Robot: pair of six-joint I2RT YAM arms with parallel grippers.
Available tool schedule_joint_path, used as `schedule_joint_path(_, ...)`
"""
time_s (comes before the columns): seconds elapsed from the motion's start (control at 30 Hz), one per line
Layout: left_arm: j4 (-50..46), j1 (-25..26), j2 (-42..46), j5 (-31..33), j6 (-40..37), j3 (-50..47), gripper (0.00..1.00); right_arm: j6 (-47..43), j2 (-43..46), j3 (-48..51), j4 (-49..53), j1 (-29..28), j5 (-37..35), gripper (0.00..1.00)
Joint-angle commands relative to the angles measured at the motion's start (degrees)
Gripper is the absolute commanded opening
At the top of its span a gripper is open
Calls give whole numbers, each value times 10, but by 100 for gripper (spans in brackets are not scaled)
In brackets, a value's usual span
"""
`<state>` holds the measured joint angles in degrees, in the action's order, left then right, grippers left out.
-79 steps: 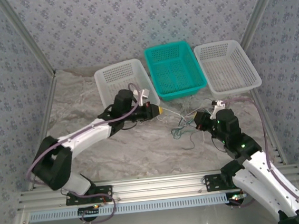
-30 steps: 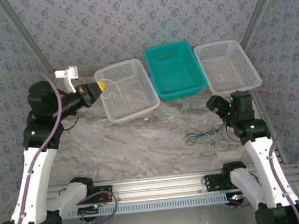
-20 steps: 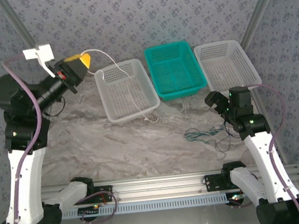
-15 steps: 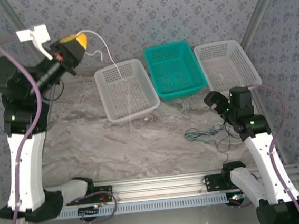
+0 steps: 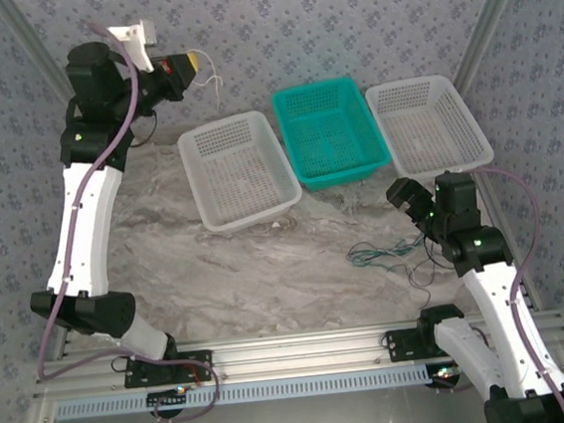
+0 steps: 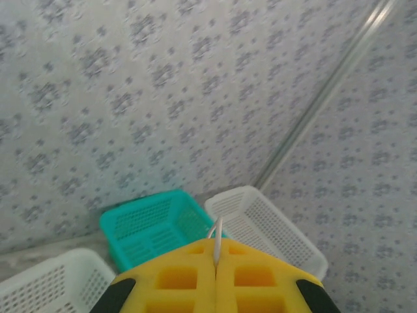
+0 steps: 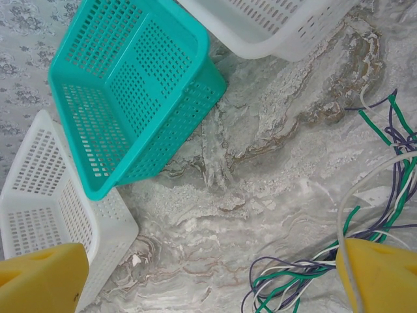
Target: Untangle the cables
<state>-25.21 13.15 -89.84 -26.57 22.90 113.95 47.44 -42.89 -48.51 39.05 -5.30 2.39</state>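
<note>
The left gripper lowers the whitish cable (image 6: 217, 244) over the far end of the nearest white basket next, then releases the cable.
My left gripper (image 5: 191, 66) is raised high against the back wall, above and left of the left white basket (image 5: 252, 207). Its yellow fingers (image 6: 169, 280) are shut on a thin whitish cable (image 6: 217, 244), a short curl of which hangs beside the tips (image 5: 212, 78). The other cables (image 5: 386, 254), green, purple and whitish, lie tangled on the marble table at the right (image 7: 306, 287). My right gripper (image 5: 407, 197) hovers just behind that tangle, open (image 7: 208, 277), with nothing between its yellow fingers (image 7: 40, 274).
Three baskets line the back of the table: left white, teal (image 5: 338, 175) in the middle, white (image 5: 443, 165) on the right. In the right wrist view the teal basket (image 7: 130, 85) is close ahead. Metal frame posts (image 5: 49, 74) flank the workspace.
The left arm has swung further up and to the right with the whitish cable, which no longer trails down into the left white basket. The right arm has barely moved.
</note>
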Motion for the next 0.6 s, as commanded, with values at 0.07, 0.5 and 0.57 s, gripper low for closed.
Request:
schedule_joint_path(0.07,44,-2,30,68,-35,-145,0,11,2,5,5,-4,8,100)
schedule_joint_path(0.5,15,0,3,83,-11,-235,78,83,-2,6,74,-2,-58,100)
schedule_joint_path(0.57,-5,-1,19,91,-14,-223,93,105,-10,3,110,5,-76,100)
